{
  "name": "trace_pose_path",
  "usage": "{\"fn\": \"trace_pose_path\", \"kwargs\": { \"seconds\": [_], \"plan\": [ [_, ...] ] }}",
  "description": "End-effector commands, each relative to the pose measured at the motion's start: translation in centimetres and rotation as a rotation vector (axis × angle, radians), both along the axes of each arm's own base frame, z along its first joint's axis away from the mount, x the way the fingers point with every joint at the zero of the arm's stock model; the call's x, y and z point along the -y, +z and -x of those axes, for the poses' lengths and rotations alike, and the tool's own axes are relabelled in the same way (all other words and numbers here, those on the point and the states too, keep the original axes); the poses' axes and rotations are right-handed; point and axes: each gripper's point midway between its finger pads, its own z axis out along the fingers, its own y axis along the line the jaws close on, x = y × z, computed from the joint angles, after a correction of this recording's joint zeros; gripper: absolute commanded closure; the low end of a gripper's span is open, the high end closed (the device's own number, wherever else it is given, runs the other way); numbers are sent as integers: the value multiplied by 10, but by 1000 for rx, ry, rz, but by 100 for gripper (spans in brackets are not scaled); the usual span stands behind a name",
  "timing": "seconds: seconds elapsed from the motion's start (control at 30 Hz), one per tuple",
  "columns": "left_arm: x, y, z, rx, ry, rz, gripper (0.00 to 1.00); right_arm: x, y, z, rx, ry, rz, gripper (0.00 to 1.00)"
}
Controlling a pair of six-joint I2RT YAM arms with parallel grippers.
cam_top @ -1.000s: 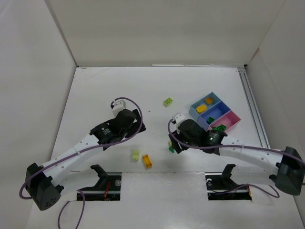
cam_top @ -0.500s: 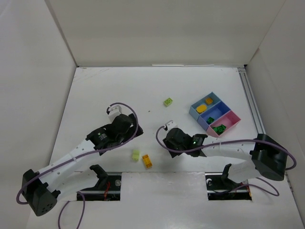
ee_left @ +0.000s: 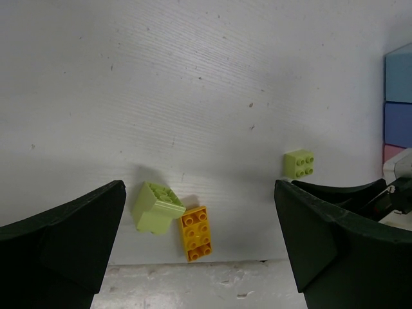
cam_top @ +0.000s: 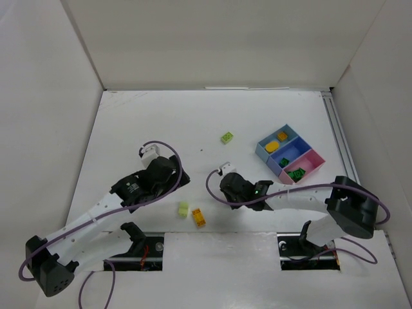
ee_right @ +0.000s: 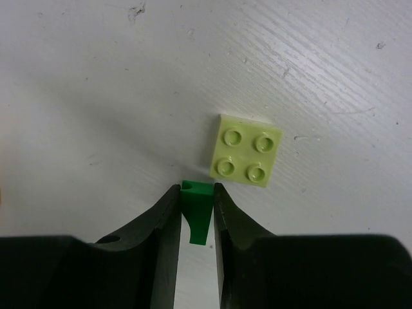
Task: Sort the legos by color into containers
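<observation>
I will lift my right gripper and move it outward, to the right in the top view, over the pink bin, because there are already dark green legos there.
My right gripper is shut on a small dark green lego held low over the table. A lime lego lies just ahead of its fingertips. In the top view the right gripper covers both. My left gripper is open wide and empty above a lime lego and an orange-yellow lego near the front edge; these also show in the top view. The containers stand at the right: light blue, darker blue, pink.
Another lime lego lies alone mid-table. The light blue bin holds orange-yellow legos, and the pink bin holds dark green ones. White walls enclose the table. A rail runs along the right side.
My right gripper has moved left and now covers the dark green and lime legos by it. My left gripper has drifted slightly left and nearer.
</observation>
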Motion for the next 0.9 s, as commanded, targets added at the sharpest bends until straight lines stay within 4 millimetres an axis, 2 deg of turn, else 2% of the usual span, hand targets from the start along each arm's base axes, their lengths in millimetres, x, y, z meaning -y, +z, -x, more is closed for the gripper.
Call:
{"fn": "trace_pose_path", "kwargs": {
  "seconds": [0.0,0.1,0.17,0.27,0.33,0.37,0.43,0.47,0.5,0.53,0.57,0.6,0.67,0.7,0.87],
  "plan": [
    [-4,4,0,13,20,9,0,-6,24,-1,25,3,-59,80],
    [-1,6,-1,19,7,16,0,3,41,-1,52,-15,-57,81],
    [1,7,-1,24,-5,23,0,4,65,-8,99,-36,-86,83],
    [3,2,-1,12,-20,17,0,25,88,-25,158,-112,-51,83],
    [4,-4,2,-10,-28,9,0,49,94,-36,154,-186,-34,83],
    [4,-6,2,-16,-28,3,0,70,102,-56,167,-272,-37,83],
    [6,-12,5,-41,-41,2,0,97,120,-72,206,-366,-69,84],
    [6,-12,5,-41,-41,2,0,124,125,-85,218,-464,-71,84],
    [6,-16,8,-55,-48,3,0,137,131,-90,235,-511,-84,84],
    [6,-16,8,-55,-49,3,0,162,140,-96,257,-596,-95,84],
    [6,-21,11,-69,-54,0,0,164,142,-94,263,-586,-87,84],
    [6,-21,11,-69,-54,0,0,185,144,-100,275,-651,-77,84],
    [5,-24,12,-76,-54,-6,0,209,137,-101,250,-718,-31,84],
    [4,-28,14,-84,-47,-7,0,227,138,-106,251,-784,-22,84],
    [6,-27,13,-83,-52,5,0,264,112,-110,163,-869,67,83]
  ]
}}
